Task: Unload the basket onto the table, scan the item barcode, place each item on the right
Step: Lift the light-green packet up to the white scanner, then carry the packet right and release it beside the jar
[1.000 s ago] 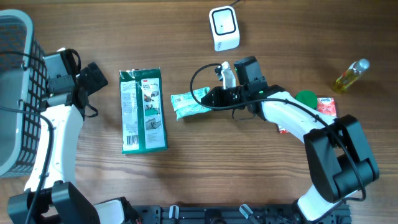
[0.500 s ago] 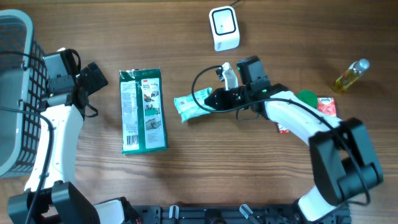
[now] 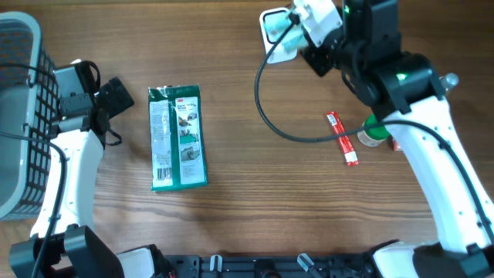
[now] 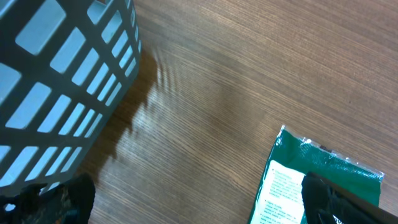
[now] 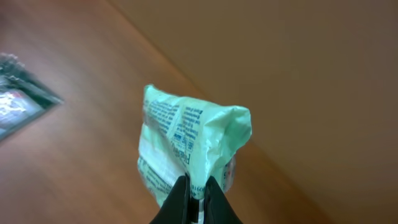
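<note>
The wood (image 3: 298, 157) beside the red stick pack is bare, so next I will move my right gripper across the scanner, then back and down to release the packet there.
A pale green packet (image 5: 193, 140) with printed text hangs crumpled in the air, and my right gripper (image 5: 196, 186) is shut on its lower seam. In the overhead view the raised right arm (image 3: 370, 46) reaches over the white barcode scanner (image 3: 270, 27) at the back of the table, hiding most of the packet. My left gripper (image 4: 199, 205) stands open above bare wood with nothing between its fingers. It is at the left (image 3: 116, 96), next to the basket.
A dark green flat package (image 3: 178, 137) lies label-up left of centre, its corner by my left fingertip (image 4: 326, 199). A grey mesh basket (image 3: 23, 116) stands at the left edge. A red stick pack (image 3: 342, 137) and a green-lidded item (image 3: 374, 130) lie right.
The right arm has lifted the pale green packet off the table and carried it up and back to the scanner. The left arm has not moved.
</note>
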